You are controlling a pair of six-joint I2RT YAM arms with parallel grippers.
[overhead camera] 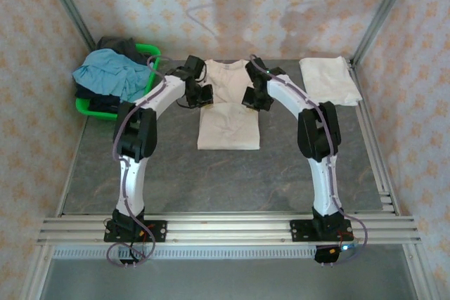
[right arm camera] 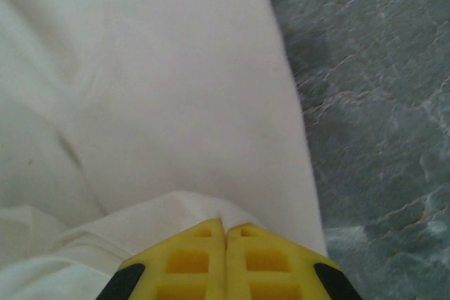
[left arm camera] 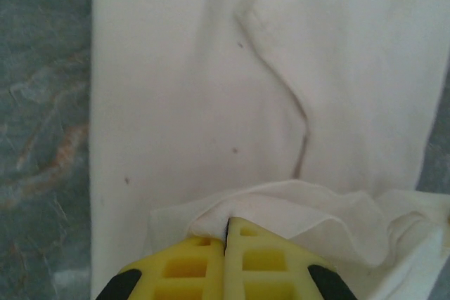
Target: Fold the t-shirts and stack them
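My left gripper holds the pinched fold, and the flat t-shirt [overhead camera: 216, 98] is just below its fingers. It should next move gently outward and down onto that layer and let go of the fold.
A cream t-shirt [overhead camera: 226, 114] lies in the middle of the table, its sides folded in to a narrow strip. My left gripper [overhead camera: 204, 95] is shut on the shirt's cloth at its left side; in the left wrist view the yellow fingers [left arm camera: 228, 224] pinch a raised fold over the flat t-shirt [left arm camera: 211, 89]. On the shirt's right side my right gripper [overhead camera: 251, 98] is also shut on a pinch of cloth [right arm camera: 225, 224], above the flat t-shirt [right arm camera: 176, 103]. A second cream t-shirt [overhead camera: 328, 79] lies folded at the back right.
A green basket [overhead camera: 86, 107] at the back left holds a light blue garment [overhead camera: 112, 75] and a dark garment [overhead camera: 125, 48]. Grey stone-patterned table top [overhead camera: 211, 180] stretches in front of the shirt. Metal frame rails [overhead camera: 225, 228] run along the near edge.
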